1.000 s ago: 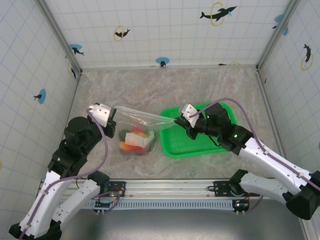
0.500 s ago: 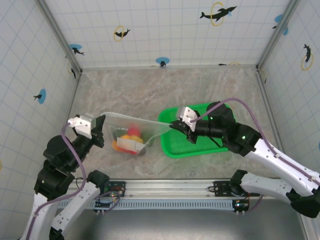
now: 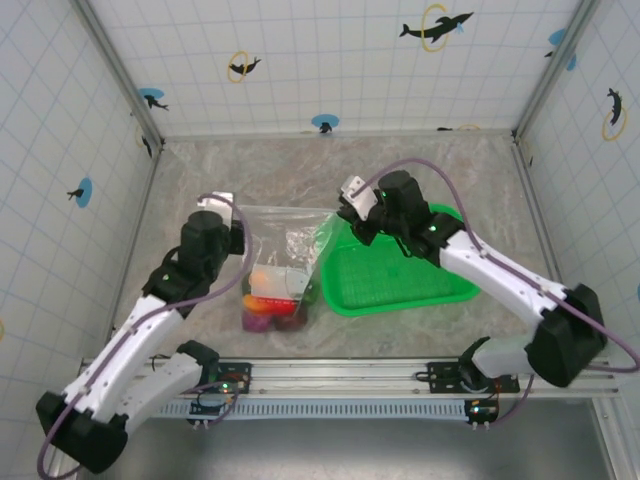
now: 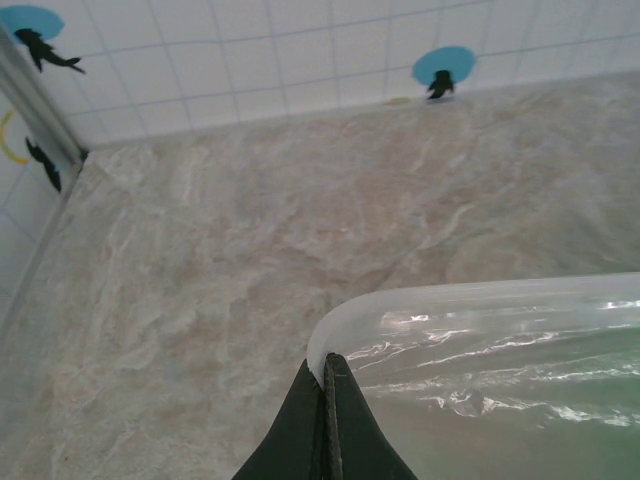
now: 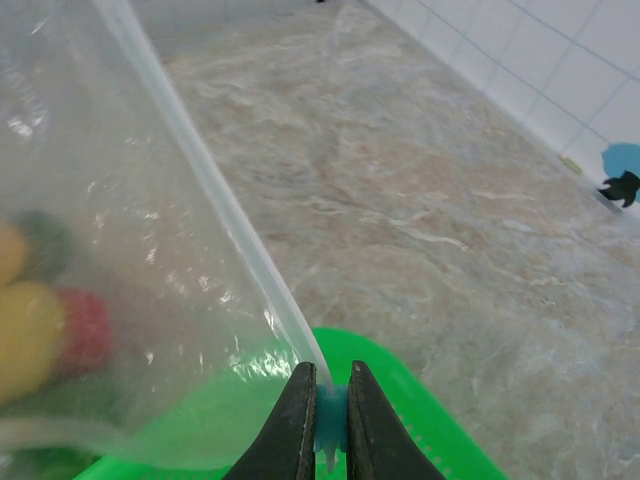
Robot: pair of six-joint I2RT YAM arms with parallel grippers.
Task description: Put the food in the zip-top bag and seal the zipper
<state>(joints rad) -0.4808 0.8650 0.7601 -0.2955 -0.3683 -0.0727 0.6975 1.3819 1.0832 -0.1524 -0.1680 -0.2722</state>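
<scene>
My left gripper lowers the bag's corner toward the bare tabletop below next and releases it, since the pale-blue end piece (image 5: 331, 408) sits at the zipper's end.
The zip-top bag (image 3: 288, 248) lies stretched between my two grippers, its rim toward the back of the table. Inside, at its near end, sits the food (image 3: 272, 296): yellow, orange, red, green and maroon pieces. My left gripper (image 3: 231, 214) is shut on the bag's left rim corner (image 4: 322, 352). The zipper (image 4: 470, 296) runs off to the right as a pale strip. My right gripper (image 3: 347, 208) is shut on the zipper's pale-blue end piece (image 5: 331, 408) at the right end of the strip (image 5: 215, 195). Yellow (image 5: 25, 335) and red (image 5: 88, 328) food shows through the plastic.
A green mesh basket (image 3: 402, 272) sits right of the bag, under my right arm, with its rim (image 5: 400, 385) just below the right jaws. Bare marble tabletop (image 4: 250, 220) stretches to the tiled back wall.
Both grippers moved toward the back of the table with the bag. The left one swung right from the far left; the right one sank a little. The bag hung slanted before; now it lies flatter.
</scene>
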